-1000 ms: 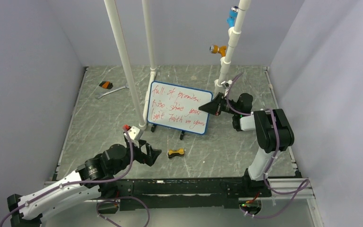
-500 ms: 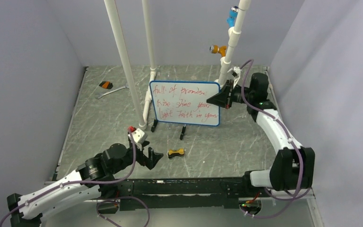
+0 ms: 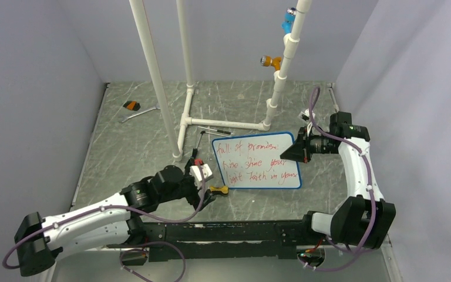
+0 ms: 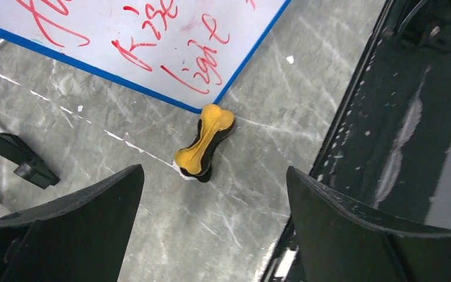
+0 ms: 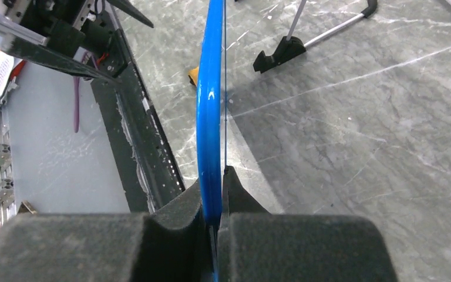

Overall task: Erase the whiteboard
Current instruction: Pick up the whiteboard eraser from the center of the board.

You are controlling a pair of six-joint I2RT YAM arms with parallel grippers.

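I will next lower my left gripper toward the right in the top view and close it across the eraser's narrow middle (image 3: 218, 191), because red writing still covers the whiteboard (image 3: 256, 160).
The whiteboard (image 3: 256, 160), blue-framed with red handwriting, is held face up near the front of the table. My right gripper (image 3: 298, 151) is shut on its right edge; the right wrist view shows the blue frame (image 5: 209, 88) pinched between my jaws (image 5: 216, 188). A yellow and black bone-shaped eraser (image 3: 218, 190) lies on the table at the board's lower left corner. My left gripper (image 3: 205, 189) is open just left of it. In the left wrist view the eraser (image 4: 204, 144) lies just ahead of my open gripper (image 4: 214, 176), below the board (image 4: 152, 35).
The board's stand, thin rods with black feet (image 3: 198, 154), lies behind the board; one foot shows in each wrist view (image 4: 23, 158) (image 5: 285, 47). White pipe frame (image 3: 183, 123) stands at the back. A wrench (image 3: 138, 113) lies far left. The black front rail (image 3: 241, 229) runs along the near edge.
My right gripper has carried the whiteboard off its stand, forward and to the right. My left arm has moved right, bringing its open gripper up to the eraser.
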